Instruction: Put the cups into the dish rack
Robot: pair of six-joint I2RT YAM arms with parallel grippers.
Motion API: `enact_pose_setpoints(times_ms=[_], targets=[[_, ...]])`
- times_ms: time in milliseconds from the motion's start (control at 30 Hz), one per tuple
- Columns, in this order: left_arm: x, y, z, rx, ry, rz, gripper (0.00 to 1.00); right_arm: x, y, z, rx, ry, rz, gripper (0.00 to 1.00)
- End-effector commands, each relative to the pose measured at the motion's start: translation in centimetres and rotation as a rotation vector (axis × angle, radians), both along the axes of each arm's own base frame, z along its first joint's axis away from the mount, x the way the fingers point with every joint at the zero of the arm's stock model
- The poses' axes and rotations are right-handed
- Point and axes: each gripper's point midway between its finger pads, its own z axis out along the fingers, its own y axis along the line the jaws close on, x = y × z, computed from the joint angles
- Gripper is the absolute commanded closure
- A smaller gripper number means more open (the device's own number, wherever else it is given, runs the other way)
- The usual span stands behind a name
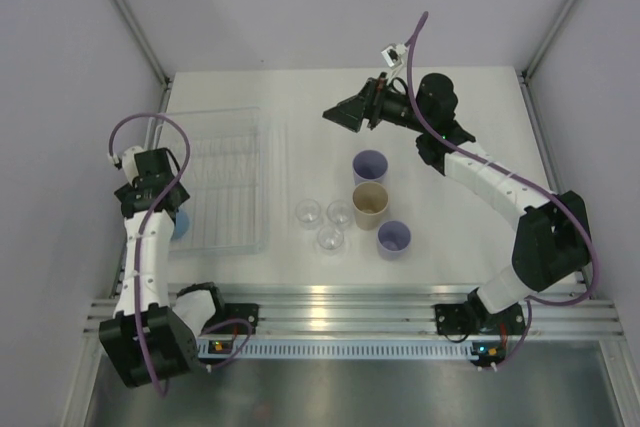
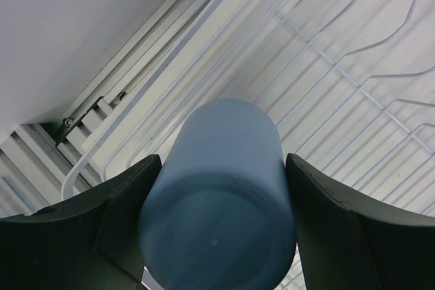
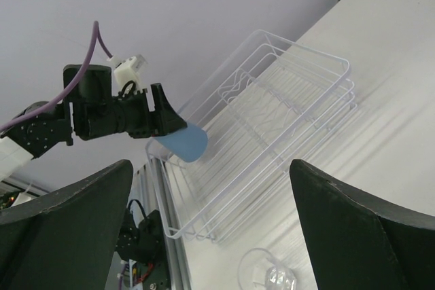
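The blue cup is still hanging above the bare wires. My left gripper needs to lower it onto the wires at the rack's near corner (image 1: 187, 241) next and release it there.
My left gripper (image 1: 170, 215) is shut on a blue cup (image 1: 181, 226), held over the near left corner of the clear dish rack (image 1: 225, 137). In the left wrist view the blue cup (image 2: 221, 195) fills the gap between both black fingers (image 2: 122, 202), its base toward the camera, with the rack's wires (image 2: 340, 79) below. My right gripper (image 1: 345, 113) hangs open and empty above the table's far middle. On the table stand two lavender cups (image 1: 369, 165) (image 1: 394, 239), a beige cup (image 1: 370, 204) and three clear cups (image 1: 308, 212) (image 1: 340, 212) (image 1: 330, 239).
The right wrist view looks across at the dish rack (image 3: 272, 120), the blue cup (image 3: 185, 142) in the left gripper (image 3: 160, 117) and one clear cup (image 3: 268, 273). Grey walls close in left, right and behind. A metal rail (image 1: 340, 307) runs along the near edge.
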Motion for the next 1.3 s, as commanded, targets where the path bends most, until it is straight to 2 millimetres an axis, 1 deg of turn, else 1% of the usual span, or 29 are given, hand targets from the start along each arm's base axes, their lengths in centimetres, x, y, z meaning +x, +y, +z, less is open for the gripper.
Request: enact_pose_setpoints(times_ms=[0, 267, 333, 567, 700, 833, 867, 967, 1067, 1167, 1200, 1267], targets=[[0.1, 0.8, 0.9, 0.011, -0.036, 0.070, 1.00, -0.4, -0.7, 2.6, 0.033, -0.083, 0.001, 0.00], [-1.1, 1.1, 0.6, 0.015, 0.017, 0.128, 1.00, -0.6, -0.8, 2.3, 0.037, -0.073, 0.004, 0.01], [-1.0, 0.9, 0.6, 0.001, 0.015, 0.129, 1.00, -0.7, -0.7, 2.3, 0.042, -0.074, 0.009, 0.01], [-0.7, 0.1, -0.9, -0.062, 0.030, 0.128, 1.00, -0.6, -0.7, 3.0, 0.044, -0.090, 0.010, 0.01], [-0.8, 0.1, -0.9, -0.062, 0.027, 0.131, 1.00, -0.8, -0.7, 3.1, 0.042, -0.094, 0.008, 0.01], [-0.7, 0.1, -0.9, -0.063, 0.028, 0.130, 1.00, -0.9, -0.9, 2.8, 0.034, -0.087, 0.000, 0.01], [-0.6, 0.0, -0.9, -0.065, 0.027, 0.127, 0.90, -0.9, -1.0, 2.9, 0.034, -0.090, -0.002, 0.01], [-0.7, 0.0, -1.1, -0.069, 0.037, 0.133, 0.55, -1.0, -1.0, 2.7, 0.027, -0.090, -0.003, 0.01], [-0.8, 0.2, -1.2, -0.064, 0.047, 0.144, 0.42, -1.0, -1.2, 2.8, 0.024, -0.091, -0.009, 0.01], [-0.9, 0.2, -1.1, -0.063, 0.045, 0.146, 0.36, -1.2, -1.2, 2.8, 0.023, -0.092, -0.009, 0.01], [-0.9, 0.2, -1.1, -0.061, 0.046, 0.147, 0.32, -1.2, -1.2, 2.8, 0.023, -0.092, -0.009, 0.01], [-0.9, 0.2, -0.9, -0.061, 0.039, 0.148, 0.30, -1.1, -1.3, 2.8, 0.022, -0.092, -0.014, 0.01]])
